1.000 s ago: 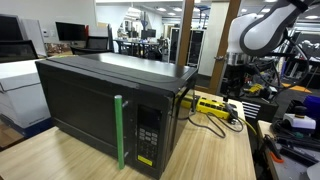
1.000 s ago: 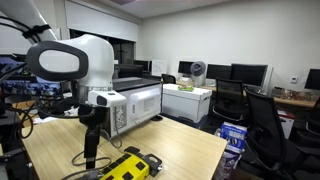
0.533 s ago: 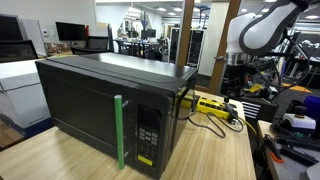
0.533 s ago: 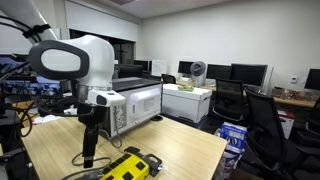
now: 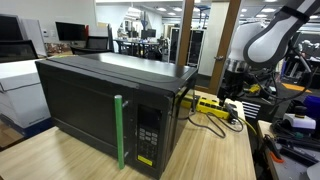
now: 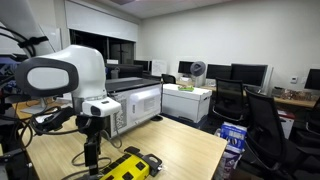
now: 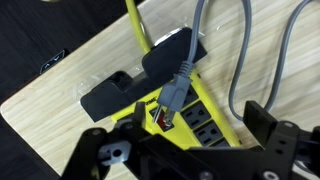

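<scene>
The plug's body (image 7: 175, 95) is below the gripper's open fingers, which move down next until they are on either side of it, then close on it.
My gripper (image 7: 200, 122) is open and hangs just above a yellow power strip (image 7: 208, 106) lying on the wooden table. Nothing is between the fingers. Below the jaws I see the strip's red switch (image 7: 165, 121) and a grey plug (image 7: 172, 95) lying on the strip beside it. A black adapter (image 7: 165, 58) sits on the strip's far end. In both exterior views the gripper (image 5: 228, 93) (image 6: 92, 158) points down over the power strip (image 5: 212, 105) (image 6: 126, 168).
A black microwave (image 5: 100, 100) with a green strip (image 5: 119, 130) on its door fills much of the table (image 5: 215, 150); from the other side the microwave (image 6: 135, 102) looks white. Grey cables (image 7: 240, 50) and a yellow cord (image 7: 135, 20) run off the strip. Desks, monitors and chairs stand around.
The arm's upper links have swung lower and sideways in both exterior views. The gripper stays open over the power strip, slightly lower.
</scene>
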Robot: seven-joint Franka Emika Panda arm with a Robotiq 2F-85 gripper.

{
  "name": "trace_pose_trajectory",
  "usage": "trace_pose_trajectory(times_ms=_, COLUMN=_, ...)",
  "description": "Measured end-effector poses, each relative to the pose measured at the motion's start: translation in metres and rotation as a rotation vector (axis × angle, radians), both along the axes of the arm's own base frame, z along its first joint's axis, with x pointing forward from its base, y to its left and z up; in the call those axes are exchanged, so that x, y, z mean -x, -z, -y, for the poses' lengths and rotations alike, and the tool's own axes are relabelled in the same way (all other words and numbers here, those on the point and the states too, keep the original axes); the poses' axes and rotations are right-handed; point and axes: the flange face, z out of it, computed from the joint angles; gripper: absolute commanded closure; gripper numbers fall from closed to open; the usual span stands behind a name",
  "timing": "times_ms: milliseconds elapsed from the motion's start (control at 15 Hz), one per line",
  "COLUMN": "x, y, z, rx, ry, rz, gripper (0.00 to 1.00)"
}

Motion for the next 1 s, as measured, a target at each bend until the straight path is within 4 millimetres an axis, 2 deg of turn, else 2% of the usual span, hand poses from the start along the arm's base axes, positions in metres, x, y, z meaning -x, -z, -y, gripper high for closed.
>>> trace_pose_trajectory(times_ms=533, x=0.012, y=0.029, z=0.023, rx=0.032, ry=0.063, rz=0.034, gripper=0.00)
trace_pose_trajectory(times_ms=800, x=0.011, y=0.032, z=0.021, rx=0.027, ry=0.080, rz=0.033, gripper=0.00)
trace_pose_trajectory(times_ms=1000, x=0.001, y=0.032, z=0.009, rx=0.016, ry=0.086, rz=0.043, gripper=0.00)
